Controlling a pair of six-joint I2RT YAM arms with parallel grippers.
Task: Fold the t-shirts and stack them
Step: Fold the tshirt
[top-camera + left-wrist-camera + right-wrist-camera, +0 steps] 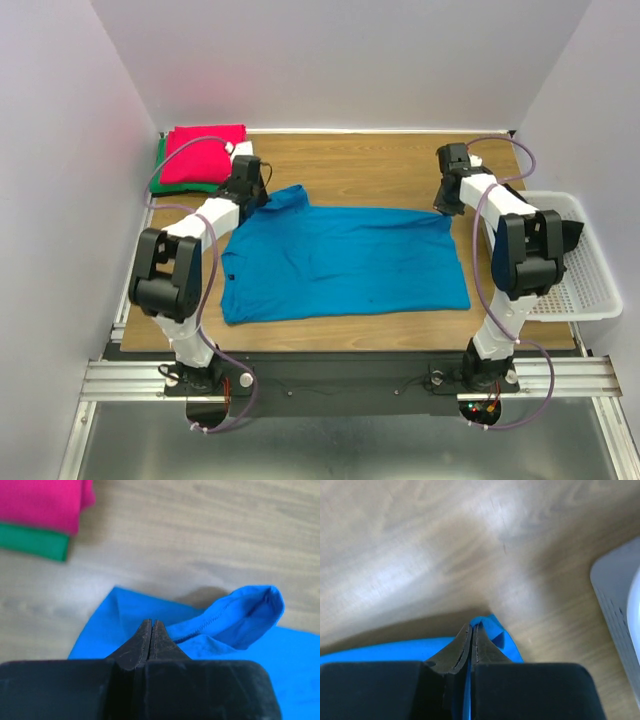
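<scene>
The t-shirt's near corner (241,294) lies flat and uncovered, back from my left gripper. My left gripper should pull the t-shirt's cloth back and let go of it short of that corner.
The bright blue t-shirt (345,265) lies spread on the wooden table. My left gripper (250,186) is shut on its far left corner, by a sleeve (250,615) that stands raised off the table. In the left wrist view the gripper (151,623) has its fingers pressed together over blue cloth. My right gripper (447,205) is shut on the shirt's far right corner. In the right wrist view (472,626) blue cloth (495,630) shows between the fingers. The pinkish red shirt (203,153) lies folded on the folded green shirt (160,182) at the far left corner.
A white mesh basket (580,290) stands at the table's right edge, close to the right arm; its rim shows in the right wrist view (620,595). White walls close in the table at the back and sides.
</scene>
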